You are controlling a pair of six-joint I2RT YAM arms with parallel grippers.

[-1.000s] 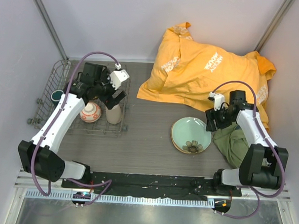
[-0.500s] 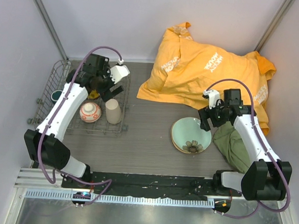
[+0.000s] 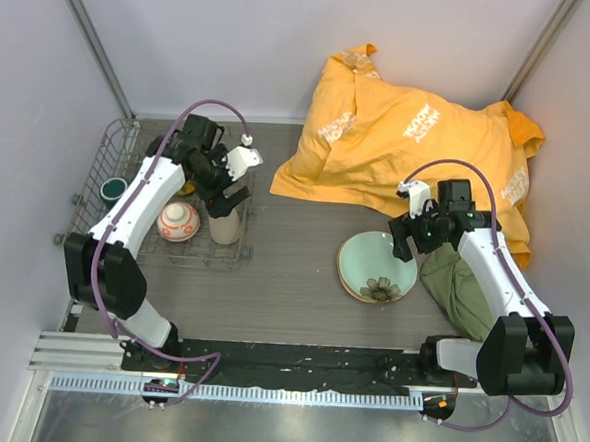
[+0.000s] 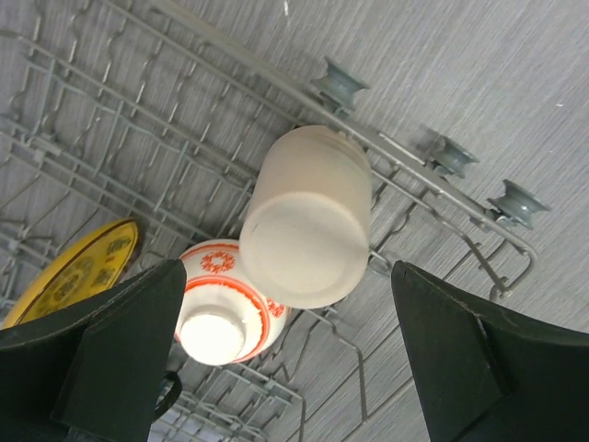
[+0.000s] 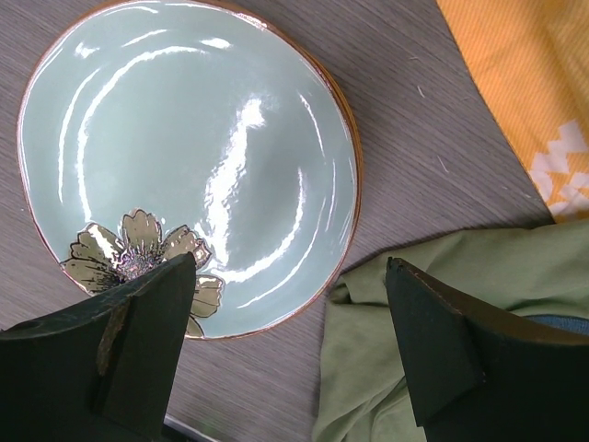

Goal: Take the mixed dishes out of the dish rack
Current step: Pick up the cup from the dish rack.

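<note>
My left gripper moves down around the upturned beige cup's raised base next, as its raised base (image 3: 225, 226) (image 4: 305, 249) is between my open fingers but below them. The gripper then closes.
The grey wire dish rack (image 3: 87, 183) stands at the left. In it are the upturned beige cup (image 3: 224, 227), the upturned white-and-red bowl (image 3: 178, 222), the yellow patterned plate (image 3: 185, 186), mostly hidden by my arm, and the dark green mug (image 3: 112, 188). My left gripper (image 3: 233, 190) is open and empty above the cup (image 4: 308, 216); the bowl (image 4: 225, 304), the yellow plate (image 4: 78, 272) and the rack wires (image 4: 405, 175) show below it. The pale green flower plate (image 3: 376, 266) lies on the table. My right gripper (image 3: 414, 238) is open and empty over the plate's right edge (image 5: 184, 157).
A large orange cloth (image 3: 410, 138) lies at the back right. An olive green cloth (image 3: 462, 281) lies right of the plate and shows in the right wrist view (image 5: 442, 322). Side walls close in on the left and right.
My left gripper sank a little over the cup, still open. My right gripper moved a little left over the green plate's edge.
</note>
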